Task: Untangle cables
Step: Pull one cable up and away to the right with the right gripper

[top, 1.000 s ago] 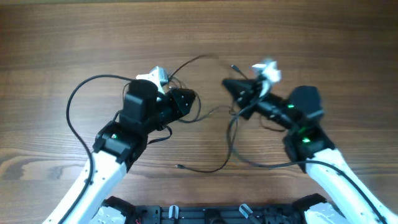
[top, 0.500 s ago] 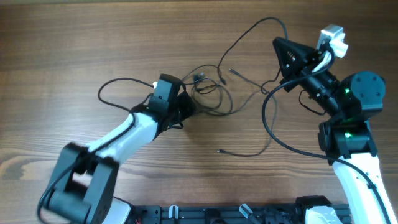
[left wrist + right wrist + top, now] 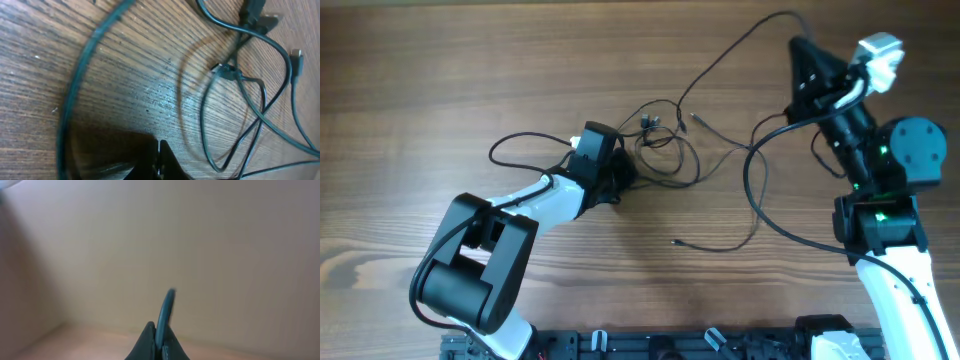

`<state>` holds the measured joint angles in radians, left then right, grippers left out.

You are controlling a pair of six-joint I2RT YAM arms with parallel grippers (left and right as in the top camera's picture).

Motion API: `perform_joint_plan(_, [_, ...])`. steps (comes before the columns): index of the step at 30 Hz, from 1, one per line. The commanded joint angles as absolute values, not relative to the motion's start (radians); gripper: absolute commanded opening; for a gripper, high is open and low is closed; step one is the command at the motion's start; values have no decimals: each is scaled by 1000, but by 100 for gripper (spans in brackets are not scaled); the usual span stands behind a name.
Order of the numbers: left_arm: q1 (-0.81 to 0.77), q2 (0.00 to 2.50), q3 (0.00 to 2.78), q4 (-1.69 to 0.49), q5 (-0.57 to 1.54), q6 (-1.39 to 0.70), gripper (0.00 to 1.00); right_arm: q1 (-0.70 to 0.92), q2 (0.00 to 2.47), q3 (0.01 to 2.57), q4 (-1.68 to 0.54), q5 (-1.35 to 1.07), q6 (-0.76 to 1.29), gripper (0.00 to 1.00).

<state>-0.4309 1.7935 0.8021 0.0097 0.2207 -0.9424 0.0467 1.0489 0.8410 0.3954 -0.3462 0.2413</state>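
This piece of the cable joins the tangle, so my right gripper should pull the cable to the right in the overhead view and down, and release it on the bare tabletop.
The thin black cables [image 3: 660, 150] lie in a loose tangle of loops at the table's middle. They show close up in the left wrist view [image 3: 235, 75]. My left gripper [image 3: 625, 172] is low on the table at the tangle's left edge. Its jaws [image 3: 159, 150] are shut, with no wire seen between them. My right gripper [image 3: 798, 45] is raised at the far right and shut on one cable [image 3: 167, 305]. That strand arcs loosely from the gripper down to the tangle. A loose plug end [image 3: 675, 242] lies nearer the front.
A thicker black arm cable [image 3: 510, 145] loops left of the left gripper, and another [image 3: 760, 200] curves down beside the right arm. Bare wooden table [image 3: 440, 60] surrounds the tangle.
My right gripper has risen and moved to the far right, pulling its cable out into a long arc. My left gripper has shifted slightly right toward the tangle, low on the table.
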Motion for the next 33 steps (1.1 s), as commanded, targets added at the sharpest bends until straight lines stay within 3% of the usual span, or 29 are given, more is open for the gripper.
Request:
perform_joint_plan(1, [-411,1813,802,-22,194,-984,4,38,1042,899,480,-22,125,4])
perform_joint_plan(13, [-191,1813,802,-284,77,-972,4,-150,1322,1159,513,380,-456,4])
perform_joint_plan(17, [-149,1813,802,-320,69,-922,4,-242,1432,1203,516,469,-541,4])
perform_joint_plan(23, [-146,1813,802,-320,69,-920,4,-427,1528,1205,511,463,-551,4])
perform_joint_plan(27, [-146,1813,802,-319,69,-921,4,-570,1591,1204,398,339,-737,4])
perform_joint_plan(33, [-149,1813,802,-319,69,-921,4,-702,1739,1204,193,230,-393,4])
